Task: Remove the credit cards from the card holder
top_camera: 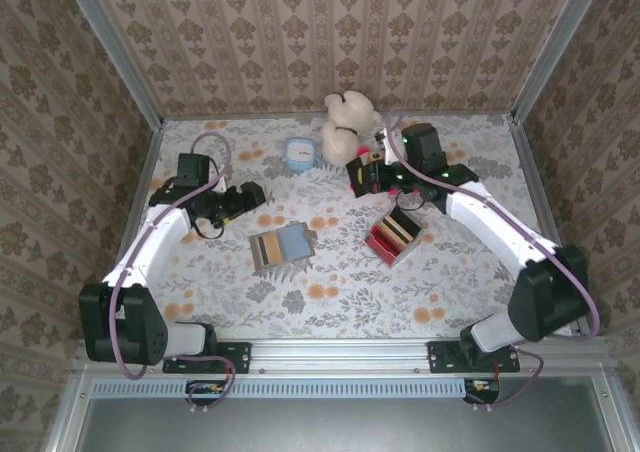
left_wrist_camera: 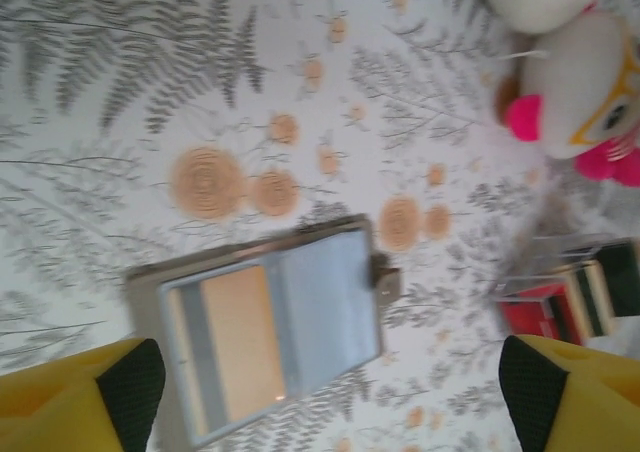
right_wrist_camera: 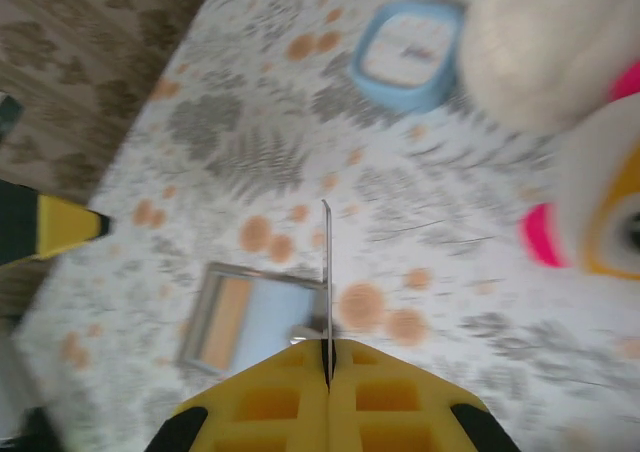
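Note:
The robot's right gripper needs to go back and down onto the dark far end of the tray [top_camera: 408, 221] and let go of the thin credit card there, because the tray is sorted by colour.
The grey card holder [top_camera: 281, 246] lies open and flat on the floral table. A light blue credit card [top_camera: 292, 240] rests on its right panel, and the other panel shows tan. In the left wrist view the card holder [left_wrist_camera: 270, 327] sits below my left gripper [left_wrist_camera: 330, 392], which is open wide with nothing between its fingers. My left gripper [top_camera: 245, 197] hovers just up and left of the holder. My right gripper [top_camera: 362, 177] is raised to the holder's upper right. In its wrist view my right gripper [right_wrist_camera: 327, 357] is shut on a thin credit card [right_wrist_camera: 326, 272], seen edge-on.
A clear box [top_camera: 394, 235] with red, tan and black cards lies right of the holder. A small light blue box [top_camera: 299, 153] and a white plush toy [top_camera: 348, 124] stand at the back. Patterned walls close in the table on three sides.

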You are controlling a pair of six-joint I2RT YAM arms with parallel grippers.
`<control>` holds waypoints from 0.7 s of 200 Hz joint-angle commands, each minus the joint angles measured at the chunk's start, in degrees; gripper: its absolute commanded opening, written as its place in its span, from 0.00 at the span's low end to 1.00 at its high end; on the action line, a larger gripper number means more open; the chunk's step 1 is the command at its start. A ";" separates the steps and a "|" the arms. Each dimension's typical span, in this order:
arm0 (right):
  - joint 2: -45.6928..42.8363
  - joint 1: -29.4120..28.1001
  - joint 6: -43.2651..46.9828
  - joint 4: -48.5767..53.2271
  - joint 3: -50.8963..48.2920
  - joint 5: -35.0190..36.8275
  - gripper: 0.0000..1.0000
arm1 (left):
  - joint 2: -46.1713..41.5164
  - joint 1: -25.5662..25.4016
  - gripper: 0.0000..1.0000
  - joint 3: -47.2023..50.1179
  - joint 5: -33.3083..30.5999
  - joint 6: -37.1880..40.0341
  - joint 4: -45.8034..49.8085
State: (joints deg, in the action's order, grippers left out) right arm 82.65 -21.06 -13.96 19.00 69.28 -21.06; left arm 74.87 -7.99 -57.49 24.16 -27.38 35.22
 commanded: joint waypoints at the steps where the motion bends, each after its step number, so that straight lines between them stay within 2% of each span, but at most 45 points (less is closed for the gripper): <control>1: -4.83 1.03 15.58 8.78 -2.39 10.03 0.00 | -2.35 0.54 0.94 -1.74 -6.00 5.42 3.72; 17: -6.93 1.40 21.81 9.82 -4.93 14.00 0.00 | -2.54 0.74 0.98 -1.53 -6.23 5.94 3.26; 47: -7.46 2.40 24.53 14.15 -6.95 20.86 0.00 | -2.54 0.87 1.00 -1.29 -6.49 6.37 3.10; 91: -6.83 2.91 30.65 16.27 -8.69 19.35 0.00 | -1.97 1.08 1.00 -1.16 -5.90 6.58 3.00; 140: -0.67 2.92 33.53 17.71 -7.48 19.37 0.00 | -1.42 1.06 1.00 -1.01 -4.93 6.46 2.66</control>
State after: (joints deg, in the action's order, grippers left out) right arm 78.65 -18.26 16.14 34.20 60.90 -3.07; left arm 73.63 -7.33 -57.54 18.61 -22.24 37.15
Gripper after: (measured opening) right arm 0.056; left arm 0.992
